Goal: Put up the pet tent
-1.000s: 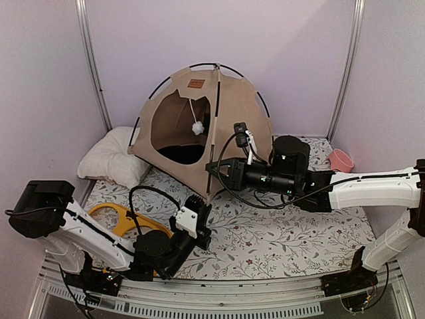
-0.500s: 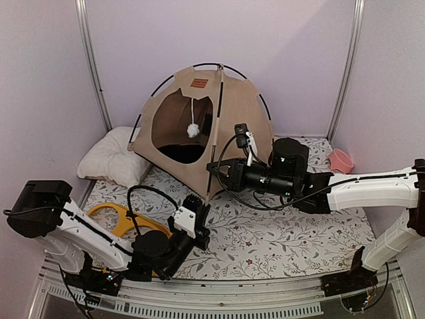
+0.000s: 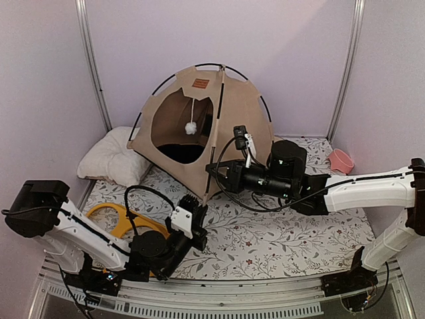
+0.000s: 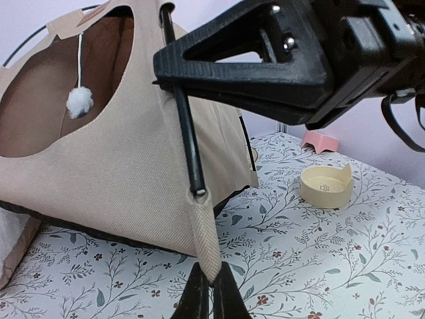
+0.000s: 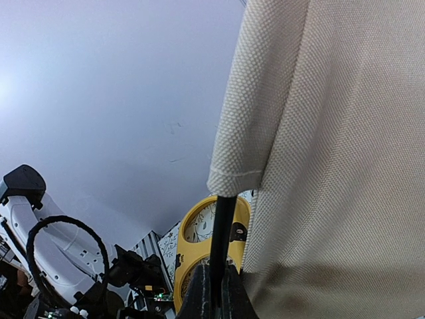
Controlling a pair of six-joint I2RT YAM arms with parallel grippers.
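My right gripper pushes the black pole down toward the woven corner strap [image 3: 206, 193] into its pocket next. It then releases the pole, since the pole's foot sits at the pocket's opening.
The beige pet tent [image 3: 229, 116] stands at the back of the table, with its arched doorway facing front-left and a white pom-pom [image 3: 190, 127] hanging inside. My left gripper [image 4: 212, 282] is shut on the woven corner strap [image 4: 207, 239] at the tent's front corner, held well above the table. The foot of a black pole [image 4: 186, 126] sits in that strap's pocket. My right gripper [image 5: 216, 286] is shut on the same pole [image 5: 222, 226], just above the corner. In the top view the right gripper [image 3: 211, 171] is above the left gripper [image 3: 192, 201].
A white pillow [image 3: 113, 158] lies left of the tent. The yellow two-hole tray [image 3: 119, 219] is at the front left, partly under my left arm. A pink bowl [image 3: 340, 160] sits at the back right and a cream bowl [image 4: 325, 186] beside the tent.
The tent has shifted slightly and its pom-pom has swung left. My left gripper has drawn a little toward the near left, still on the strap. The right gripper holds its grip.
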